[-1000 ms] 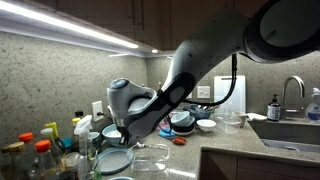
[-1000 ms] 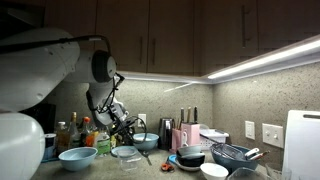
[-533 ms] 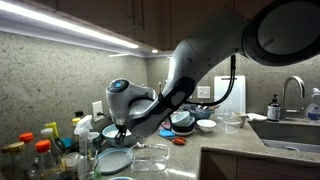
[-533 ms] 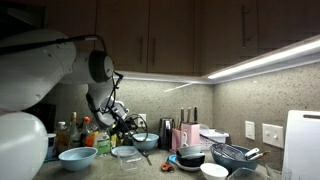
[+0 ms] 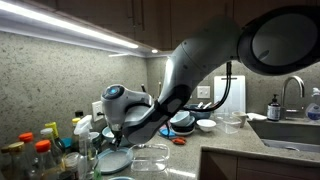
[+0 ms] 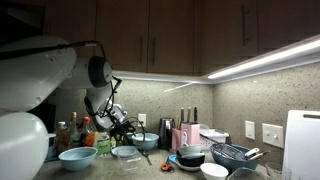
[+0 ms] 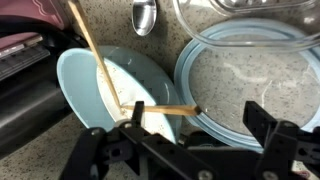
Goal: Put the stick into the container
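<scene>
I need to move my gripper slightly toward the light blue bowl next and close it near the bowl's edge (image 7: 172, 109), as the thin tan stick is between my open fingers.
In the wrist view a thin tan stick (image 7: 168, 109) lies level between my fingers. One end is by my left finger over a light blue bowl (image 7: 85, 85); its tip is at the rim of a round light blue lid (image 7: 250, 75). A second, longer stick (image 7: 95, 55) leans in the blue bowl. My gripper (image 7: 197, 115) hangs just above them, fingers wide apart and not pressing the stick. In both exterior views the gripper (image 5: 118, 136) (image 6: 125, 128) hovers low over the bowl (image 5: 115, 158) and glass container (image 5: 150, 155). The stick is too small to make out there.
A metal spoon (image 7: 145, 15) and a glass bowl (image 7: 250, 10) lie past the bowl and lid. Bottles (image 5: 40, 150) crowd one end of the counter. Black bowls (image 5: 181, 121), a small white bowl (image 5: 206, 125) and a sink (image 5: 290, 130) are farther along. A dark appliance (image 7: 20, 60) stands beside the blue bowl.
The arm's wrist has sunk a little and shifted slightly toward the bottles, bringing the gripper lower over the blue bowl.
</scene>
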Robot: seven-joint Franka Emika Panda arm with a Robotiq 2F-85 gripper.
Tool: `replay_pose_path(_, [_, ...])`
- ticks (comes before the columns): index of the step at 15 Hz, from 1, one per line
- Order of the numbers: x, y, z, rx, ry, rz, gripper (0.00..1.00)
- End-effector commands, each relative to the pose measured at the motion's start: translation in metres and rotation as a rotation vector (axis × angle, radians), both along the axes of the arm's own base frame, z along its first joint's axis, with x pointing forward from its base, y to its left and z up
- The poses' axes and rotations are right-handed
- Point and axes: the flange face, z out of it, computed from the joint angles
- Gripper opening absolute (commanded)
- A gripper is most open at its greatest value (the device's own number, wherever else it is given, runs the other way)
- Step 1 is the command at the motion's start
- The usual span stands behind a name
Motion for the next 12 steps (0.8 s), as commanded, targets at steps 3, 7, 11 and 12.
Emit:
replay_pose_path(3, [0.012,-0.004,0.002,-0.005,-0.002,-0.006,0.60])
replay_pose_path(7, [0.017,-0.009,0.005,0.002,-0.006,-0.012,0.34])
replay_pose_path(11, [0.019,-0.011,0.008,0.004,-0.009,-0.012,0.08])
replay_pose_path(12, [0.020,-0.011,0.010,0.006,-0.010,-0.014,0.02])
